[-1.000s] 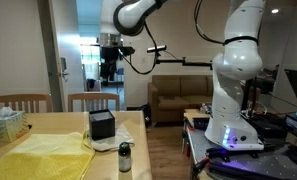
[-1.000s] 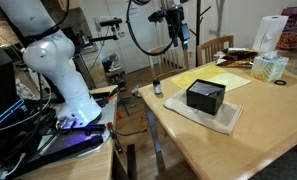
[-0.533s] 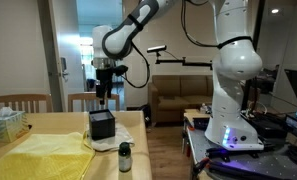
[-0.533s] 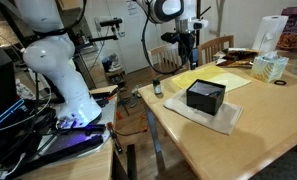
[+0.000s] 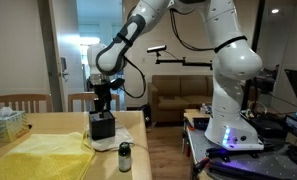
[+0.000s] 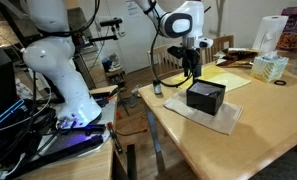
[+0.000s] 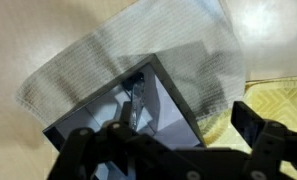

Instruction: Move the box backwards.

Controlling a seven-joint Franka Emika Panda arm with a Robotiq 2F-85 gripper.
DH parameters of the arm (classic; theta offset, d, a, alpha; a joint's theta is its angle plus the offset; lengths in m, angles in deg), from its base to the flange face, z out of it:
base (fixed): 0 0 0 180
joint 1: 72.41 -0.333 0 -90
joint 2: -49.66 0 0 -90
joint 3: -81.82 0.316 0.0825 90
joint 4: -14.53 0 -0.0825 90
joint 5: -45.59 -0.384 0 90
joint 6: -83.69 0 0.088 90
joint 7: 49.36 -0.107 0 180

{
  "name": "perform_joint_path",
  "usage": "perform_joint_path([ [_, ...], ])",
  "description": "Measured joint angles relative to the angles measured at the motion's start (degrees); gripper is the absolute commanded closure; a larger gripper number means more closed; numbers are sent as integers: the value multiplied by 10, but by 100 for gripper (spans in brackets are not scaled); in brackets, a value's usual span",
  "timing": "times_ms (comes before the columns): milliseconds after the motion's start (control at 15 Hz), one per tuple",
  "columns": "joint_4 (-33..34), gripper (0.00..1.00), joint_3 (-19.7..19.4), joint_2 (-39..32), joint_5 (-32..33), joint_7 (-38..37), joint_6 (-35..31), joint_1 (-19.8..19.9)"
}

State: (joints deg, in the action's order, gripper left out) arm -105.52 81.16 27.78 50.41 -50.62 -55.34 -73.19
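Note:
My gripper is open and should move down and turn, so its fingers go on both sides of the box's end (image 6: 194,84) (image 7: 181,102). That end runs at a slant between them.
The matte black box (image 5: 102,127) stands on a white cloth (image 6: 228,120) near the table's edge. It shows in both exterior views (image 6: 205,96) and fills the lower left of the wrist view (image 7: 128,105). My gripper (image 5: 101,106) hangs just above the box, fingers pointing down; it also shows in an exterior view (image 6: 195,70). In the wrist view my open fingers (image 7: 163,140) straddle the box's right end, with nothing between them.
A small dark bottle with a white label (image 5: 125,157) stands near the table corner (image 6: 157,88). A yellow cloth (image 5: 38,157) lies beside the white one. A teal-tinted container (image 5: 4,122) sits further along. Chairs (image 5: 92,100) stand behind the table.
The arm has swung down and in over the table. My gripper has dropped from well above the chairs to just over the box. The box has not moved.

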Motion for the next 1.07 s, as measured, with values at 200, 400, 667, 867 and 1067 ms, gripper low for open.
perform_joint_path([
  [200,3,0,0,0,0,0,0,-1],
  [400,6,0,-3,-7,5,1,23,-3],
  [667,16,0,3,-34,5,50,38,0],
  [867,27,0,14,-54,5,121,32,5],
  [1067,36,28,19,-59,7,192,25,8],
])
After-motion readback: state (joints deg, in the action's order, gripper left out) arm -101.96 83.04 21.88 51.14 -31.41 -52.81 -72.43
